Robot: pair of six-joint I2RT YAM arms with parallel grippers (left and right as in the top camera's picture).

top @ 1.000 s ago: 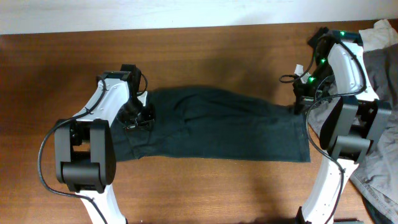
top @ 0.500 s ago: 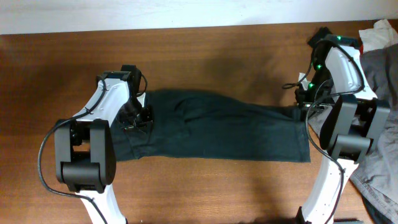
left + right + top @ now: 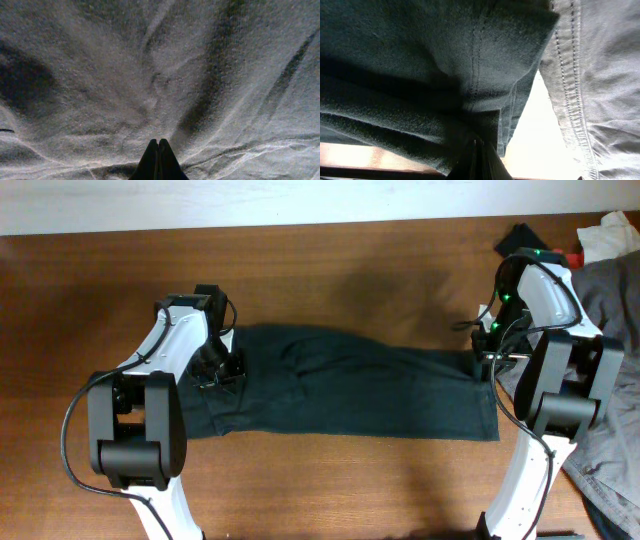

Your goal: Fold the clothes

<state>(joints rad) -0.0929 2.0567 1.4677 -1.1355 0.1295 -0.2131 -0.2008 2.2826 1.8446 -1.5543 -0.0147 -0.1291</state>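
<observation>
My right gripper will next lower back onto the clothes' flat end (image 3: pixel 474 396) and let go of the clothes' lifted hemmed edge.
The clothes (image 3: pixel 350 395), a very dark blackish-green garment, lie stretched in a long band across the brown table (image 3: pixel 330 270). My left gripper (image 3: pixel 215 372) is over their left end. In the left wrist view its fingers (image 3: pixel 159 143) are shut tip to tip against the creased fabric (image 3: pixel 150 60), and no cloth shows between them. My right gripper (image 3: pixel 484 352) is at the band's far right corner. In the right wrist view it (image 3: pixel 479 146) is shut on the garment's hemmed edge (image 3: pixel 420 60), which hangs lifted over the fingers.
A light grey garment (image 3: pixel 605 290) is heaped along the right edge, close to the right arm, and also shows in the right wrist view (image 3: pixel 600 75). Behind it lie a small black cloth (image 3: pixel 520 232), a red scrap (image 3: pixel 575 255) and something white (image 3: pixel 610 230).
The right arm has come down a little. The left arm has not moved.
</observation>
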